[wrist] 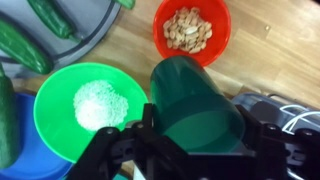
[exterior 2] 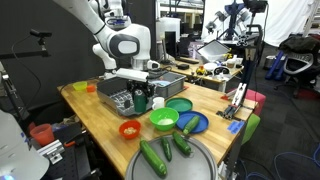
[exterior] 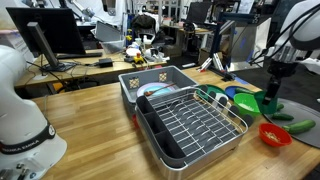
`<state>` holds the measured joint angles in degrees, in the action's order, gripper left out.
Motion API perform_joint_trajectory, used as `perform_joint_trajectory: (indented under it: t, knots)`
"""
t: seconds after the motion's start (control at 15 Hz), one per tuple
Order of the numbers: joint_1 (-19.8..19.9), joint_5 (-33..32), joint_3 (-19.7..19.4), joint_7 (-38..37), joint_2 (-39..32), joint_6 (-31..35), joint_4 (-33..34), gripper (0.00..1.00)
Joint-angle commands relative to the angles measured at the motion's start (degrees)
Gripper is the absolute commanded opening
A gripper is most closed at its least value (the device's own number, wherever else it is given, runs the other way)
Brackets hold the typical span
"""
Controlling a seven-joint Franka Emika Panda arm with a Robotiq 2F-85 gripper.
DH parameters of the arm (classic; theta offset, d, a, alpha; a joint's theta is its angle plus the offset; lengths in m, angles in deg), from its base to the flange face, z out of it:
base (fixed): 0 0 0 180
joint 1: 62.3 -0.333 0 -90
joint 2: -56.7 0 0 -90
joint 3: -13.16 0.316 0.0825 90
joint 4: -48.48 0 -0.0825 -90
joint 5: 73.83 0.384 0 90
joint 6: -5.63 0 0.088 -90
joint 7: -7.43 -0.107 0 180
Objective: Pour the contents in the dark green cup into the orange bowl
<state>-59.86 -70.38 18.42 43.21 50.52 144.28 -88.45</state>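
The nuts lie in the orange bowl [exterior: 275,135], so the robot's gripper should next go down to the bare tabletop between the orange and bright green bowls and let go of the cup.
My gripper [wrist: 195,140] is shut on the dark green cup [wrist: 190,95], which I hold above the table. The part of the cup's inside that shows looks empty. The orange bowl [wrist: 192,30] lies just beyond the cup and holds a pile of light brown nuts. In both exterior views the gripper [exterior: 279,82] [exterior 2: 140,100] hangs a little above and beside the orange bowl [exterior: 275,135] [exterior 2: 130,129].
A bright green bowl [wrist: 90,105] with white grains sits next to the cup, beside a blue dish [wrist: 20,165]. Cucumbers [wrist: 25,45] lie on a grey round mat. A wire dish rack [exterior: 190,120] in a grey tray stands close by.
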Motion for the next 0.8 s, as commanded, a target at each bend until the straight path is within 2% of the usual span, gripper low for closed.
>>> perform_joint_trajectory:
  t: [0.0, 0.2, 0.4, 0.73]
  knots:
    - [-0.69, 6.59, 1.25, 9.49, -1.09, 12.77, -2.77, 0.53]
    - [0.17, 19.11, 5.95, 22.22, -4.26, 21.37, -3.25, 0.53]
    - [2.81, 30.67, 11.89, 34.12, -6.43, 23.62, -2.67, 0.53]
    - [5.4, 43.17, 13.44, 48.78, -6.7, 23.36, -3.36, 0.53]
